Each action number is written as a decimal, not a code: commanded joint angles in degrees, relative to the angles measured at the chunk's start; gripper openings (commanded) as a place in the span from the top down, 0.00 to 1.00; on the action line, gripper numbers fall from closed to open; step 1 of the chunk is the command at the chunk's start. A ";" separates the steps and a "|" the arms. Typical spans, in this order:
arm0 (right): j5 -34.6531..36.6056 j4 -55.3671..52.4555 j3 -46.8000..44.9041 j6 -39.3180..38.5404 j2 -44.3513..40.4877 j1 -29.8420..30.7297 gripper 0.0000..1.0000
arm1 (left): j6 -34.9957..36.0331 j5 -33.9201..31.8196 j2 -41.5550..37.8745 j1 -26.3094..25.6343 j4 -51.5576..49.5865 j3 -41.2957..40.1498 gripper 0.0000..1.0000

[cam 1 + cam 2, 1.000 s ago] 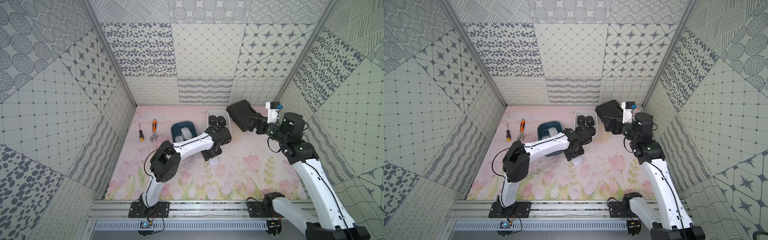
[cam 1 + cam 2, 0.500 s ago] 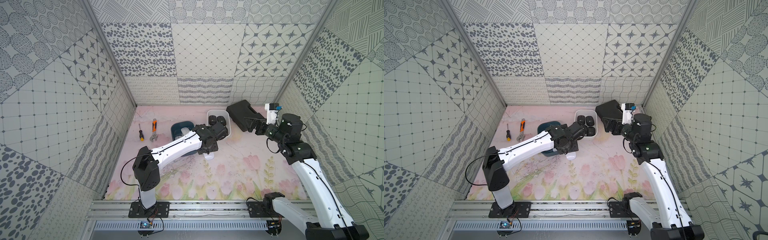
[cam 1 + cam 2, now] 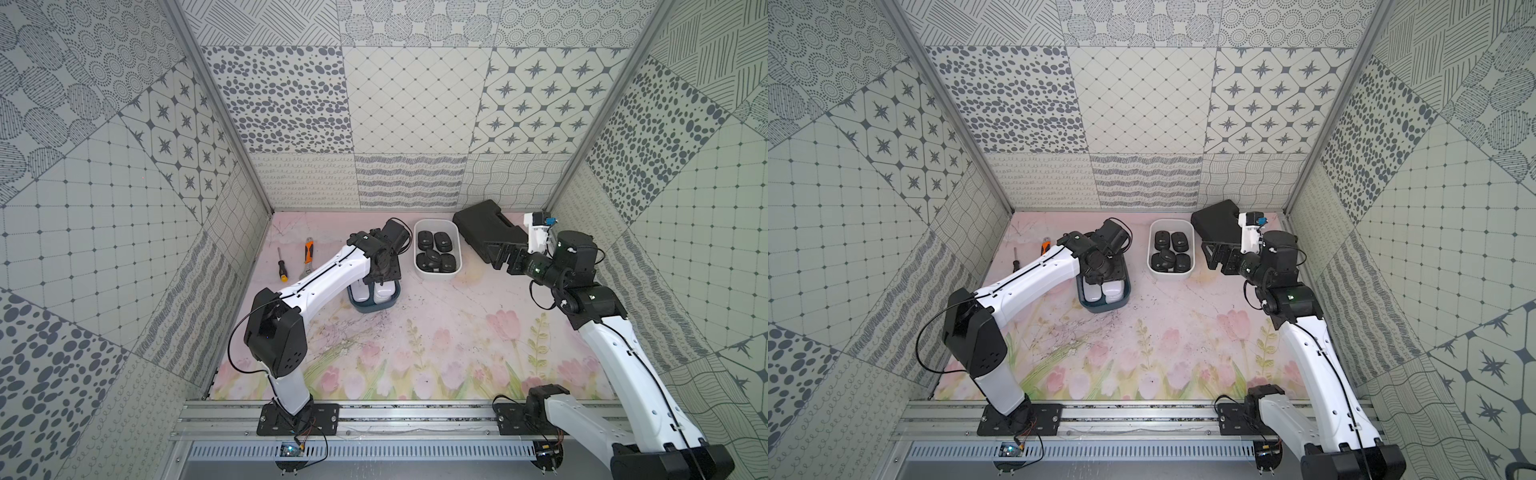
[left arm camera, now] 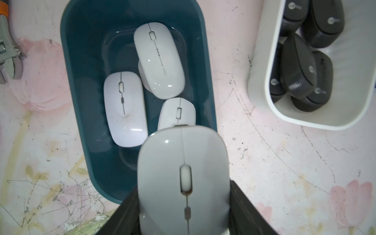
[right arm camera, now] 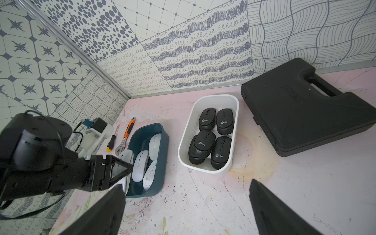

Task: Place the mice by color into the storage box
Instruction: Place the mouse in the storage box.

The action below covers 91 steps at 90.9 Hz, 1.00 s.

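I will next move my left gripper outward, lower the white mouse into the teal box's empty far corner by the wrench and let go of it, since that corner still has room for a mouse.
My left gripper is shut on a glossy white mouse, holding it over the near end of the dark teal storage box. Three white mice lie inside that box. In both top views the left gripper hangs above the teal box. Several black mice fill the white storage box beside it. My right gripper stands open with nothing between its fingers, and sits off to the right of the white box near the back.
A black carry case lies at the back right, close to the right gripper. A screwdriver and an orange-handled wrench lie at the back left by the wall. The floral mat covers the table.
My left arm has carried the white mouse from the middle of the mat back and left to above the teal box. The right arm has hardly moved.
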 commanded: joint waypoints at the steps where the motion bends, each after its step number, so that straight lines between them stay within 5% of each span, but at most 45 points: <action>1: -3.19 0.68 -1.53 0.19 1.59 0.74 0.01 | 10.90 2.33 1.30 5.73 7.94 -1.20 0.55; 43: -4.55 -0.64 -5.37 -1.60 4.95 7.26 0.01 | 19.45 0.24 15.93 15.51 11.16 10.62 0.57; 91: -4.70 -0.23 -6.22 -2.96 5.90 7.37 0.01 | 21.29 -3.41 21.01 17.74 15.10 9.09 0.58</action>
